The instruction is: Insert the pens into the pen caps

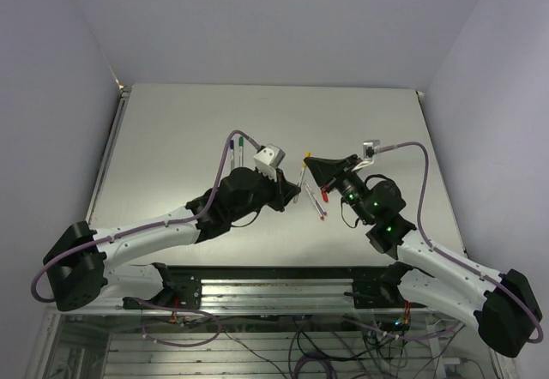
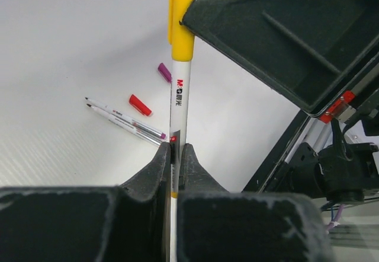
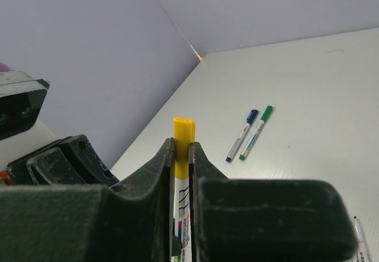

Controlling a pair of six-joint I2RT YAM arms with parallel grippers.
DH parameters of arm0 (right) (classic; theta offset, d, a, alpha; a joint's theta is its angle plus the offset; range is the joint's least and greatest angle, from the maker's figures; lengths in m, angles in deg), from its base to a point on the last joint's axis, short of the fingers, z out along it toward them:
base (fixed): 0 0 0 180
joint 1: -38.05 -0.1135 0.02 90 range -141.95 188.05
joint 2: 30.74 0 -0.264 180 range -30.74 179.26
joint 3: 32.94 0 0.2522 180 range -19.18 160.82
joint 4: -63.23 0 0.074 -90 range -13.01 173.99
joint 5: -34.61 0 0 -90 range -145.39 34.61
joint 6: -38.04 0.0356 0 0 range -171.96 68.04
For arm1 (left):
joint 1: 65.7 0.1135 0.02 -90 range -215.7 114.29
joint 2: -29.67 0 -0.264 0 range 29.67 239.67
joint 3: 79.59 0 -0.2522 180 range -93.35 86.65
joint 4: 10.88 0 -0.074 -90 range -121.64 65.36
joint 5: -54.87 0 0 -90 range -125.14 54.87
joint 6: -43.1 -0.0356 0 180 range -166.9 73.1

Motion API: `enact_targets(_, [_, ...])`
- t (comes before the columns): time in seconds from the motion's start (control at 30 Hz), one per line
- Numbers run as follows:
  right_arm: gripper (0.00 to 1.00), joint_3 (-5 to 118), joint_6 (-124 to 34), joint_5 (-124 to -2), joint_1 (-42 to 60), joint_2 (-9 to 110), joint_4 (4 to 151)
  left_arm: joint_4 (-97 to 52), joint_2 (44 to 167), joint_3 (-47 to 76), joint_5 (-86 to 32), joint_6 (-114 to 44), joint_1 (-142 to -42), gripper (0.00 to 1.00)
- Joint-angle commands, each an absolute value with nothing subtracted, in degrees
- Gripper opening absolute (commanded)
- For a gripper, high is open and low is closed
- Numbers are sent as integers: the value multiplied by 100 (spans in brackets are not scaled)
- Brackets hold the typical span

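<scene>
The left gripper will next bring the capped pen outward and down and release it beside the green pen, to the green pen's right in the top view.
One pen point(image 2: 179, 105) with the yellow-orange cap point(image 2: 183, 19) on its end is held between both grippers above the table point(image 1: 171, 139). My left gripper point(image 2: 174, 149) is shut on the pen's white body. My right gripper point(image 3: 182, 146) is shut on the capped end, and the yellow cap point(image 3: 183, 133) sticks out past its fingertips. In the top view the two grippers point(image 1: 296, 189) point(image 1: 309, 163) meet at the table's middle. Two uncapped pens point(image 2: 127, 118) lie side by side on the table, with a red cap point(image 2: 140, 105) and a magenta cap point(image 2: 164, 72) loose beside them.
Two capped pens, one dark blue point(image 3: 241, 135) and one green point(image 3: 256, 131), lie side by side further back on the table, and show behind the left arm in the top view point(image 1: 238, 146). A wall edge runs along the table's left side point(image 1: 107, 165).
</scene>
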State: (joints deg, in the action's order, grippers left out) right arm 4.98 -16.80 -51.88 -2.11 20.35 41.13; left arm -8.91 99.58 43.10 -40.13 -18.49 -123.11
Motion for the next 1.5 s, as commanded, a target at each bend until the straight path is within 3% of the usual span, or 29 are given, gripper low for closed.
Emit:
enact_targets(0.0, [0, 291, -1876, -5698, -530, 2330, 5582, 788, 9618, 3937, -4588, -1901, -11979, 7])
enact_targets(0.43, [0, 491, -1964, -5403, -844, 2654, 5568, 596, 9714, 3835, -4337, -1820, -11731, 7])
enact_targets(0.7, [1, 954, -2221, -4626, -852, 2577, 5975, -280, 9550, 3945, -4940, -2013, -11718, 7])
enact_targets(0.97, [28, 899, -1903, -3366, -845, 2043, 6749, -1501, 10371, 3708, -5184, -1808, -11148, 7])
enact_targets(1.13, [60, 918, -1583, -2580, -833, 1676, 7514, -1952, 11267, 3382, -5102, -1629, -10655, 7])
enact_targets(1.47, [64, 1135, -1573, -2137, -827, 1486, 8208, -3095, 13009, 1837, -5160, -1812, -10087, 7])
